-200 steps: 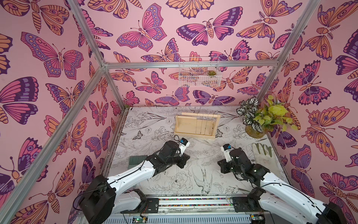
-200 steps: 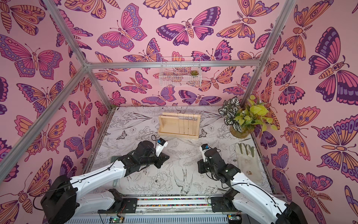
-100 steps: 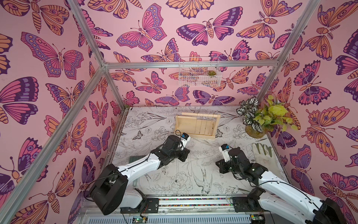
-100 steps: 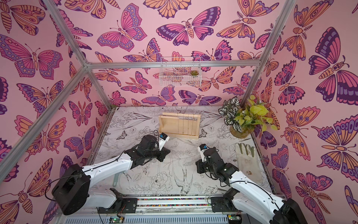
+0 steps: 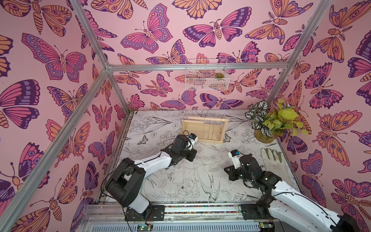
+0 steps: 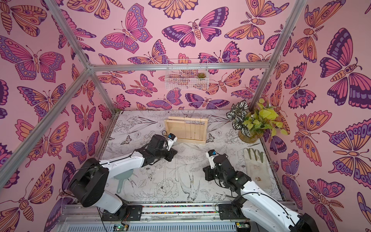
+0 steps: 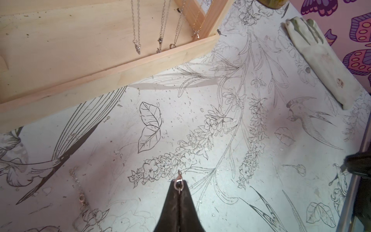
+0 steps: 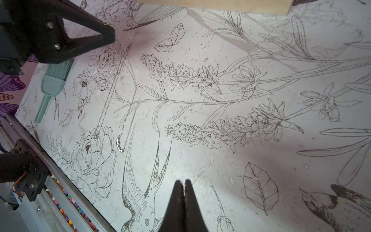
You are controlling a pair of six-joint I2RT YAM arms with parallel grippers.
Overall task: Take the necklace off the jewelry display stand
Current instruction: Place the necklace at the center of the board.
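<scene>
The left gripper moves down toward the stand next, onto the tabletop beside the printed leaves, and releases the rose-gold clasp, because its chains already run clear of the crossbar.
The pale wooden jewelry display stand (image 5: 202,130) (image 6: 185,130) stands at the back of the table. Several necklaces (image 7: 137,38) hang from its crossbar. My left gripper (image 7: 178,181) hovers just in front of the stand (image 7: 60,50), shut on the rose-gold clasp of a necklace. In the right wrist view a thin chain runs from the left gripper (image 8: 109,30) down the table to a pendant (image 8: 120,144). My right gripper (image 8: 183,181) is shut and holds nothing. In both top views it sits low over the table, right of centre (image 5: 227,172) (image 6: 205,174).
A pale glove (image 5: 271,160) lies along the right edge. A potted plant (image 5: 267,122) fills the back right corner. A white wire basket (image 5: 206,76) hangs on the back wall. A teal brush (image 8: 52,84) lies near the left arm. A loose chain (image 7: 80,192) rests on the table.
My left arm has reached further back toward the stand, gripper still shut. The right gripper has barely moved.
</scene>
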